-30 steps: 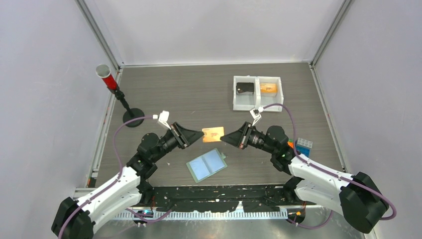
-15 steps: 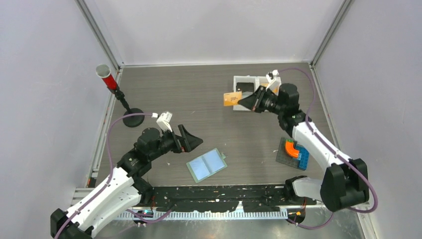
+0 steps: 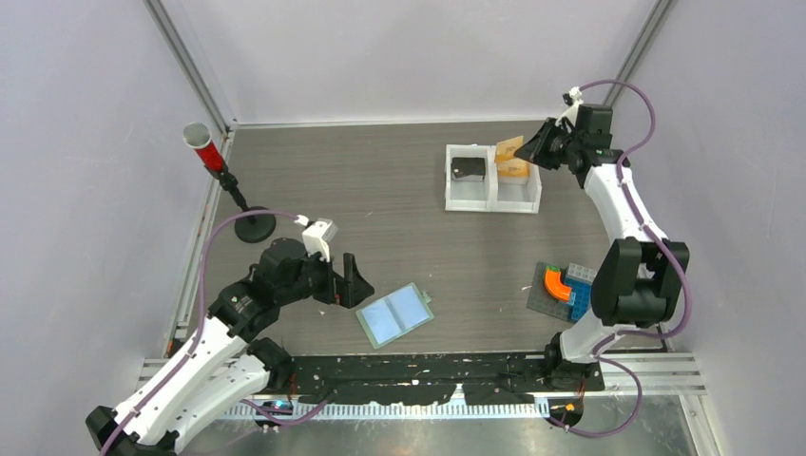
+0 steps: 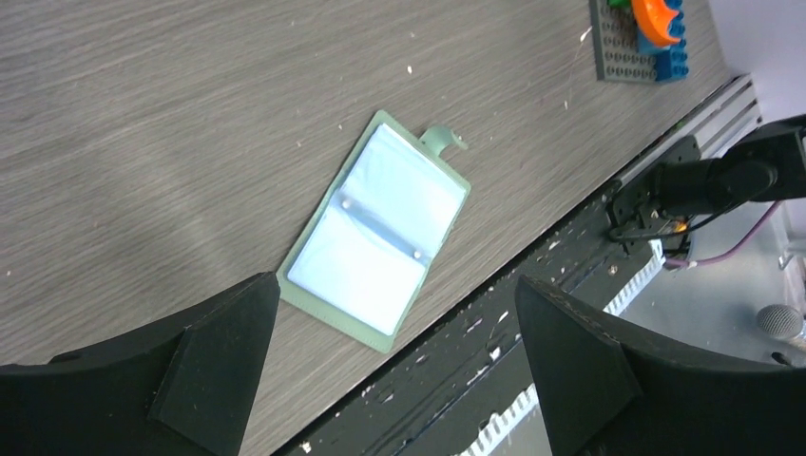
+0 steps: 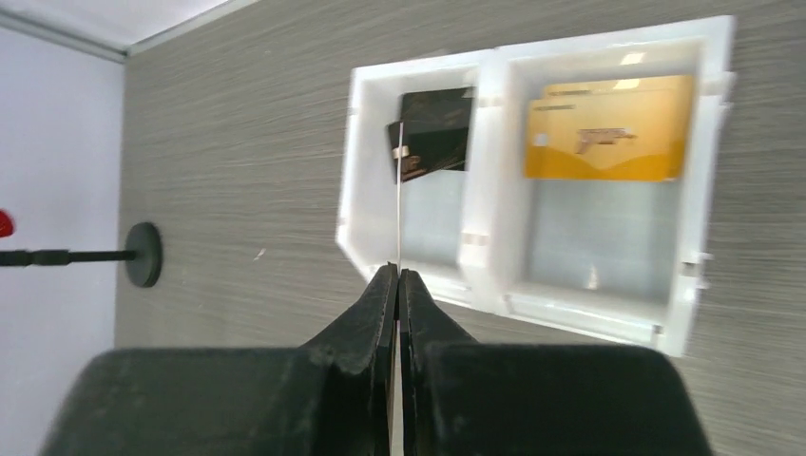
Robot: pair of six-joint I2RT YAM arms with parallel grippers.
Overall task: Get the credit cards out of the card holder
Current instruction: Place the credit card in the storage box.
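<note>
The robot's right hand next needs to lower the orange-tan credit card over that compartment [image 3: 516,180] [image 5: 605,171] where matching orange cards lie apart from the black piece, and then let go of the card.
The card holder [image 3: 394,314] lies open and flat near the table's front edge, its pale blue-grey pockets [image 4: 375,237] facing up. My left gripper [image 3: 356,282] hangs open just to its left, holding nothing; in the left wrist view the left gripper [image 4: 399,375] straddles the holder's near end. My right gripper [image 3: 534,152] is at the back right, shut on an orange-tan credit card [image 3: 508,147] over the white tray [image 3: 470,206]. In the right wrist view that credit card [image 5: 400,190] shows edge-on between the shut jaws of the right gripper [image 5: 398,275]. Another orange card [image 5: 608,128] lies in the tray's right compartment.
A black flat piece [image 3: 468,167] sits in the tray's left compartment. A red cup on a black stand [image 3: 214,161] is at the back left. A toy-brick plate with an orange piece [image 3: 561,290] lies at the front right, by the right arm's base.
The left gripper let go of the orange-tan card, opened wide and drew back to the left. The right arm carried the card from mid-table to the tray at the back right.
</note>
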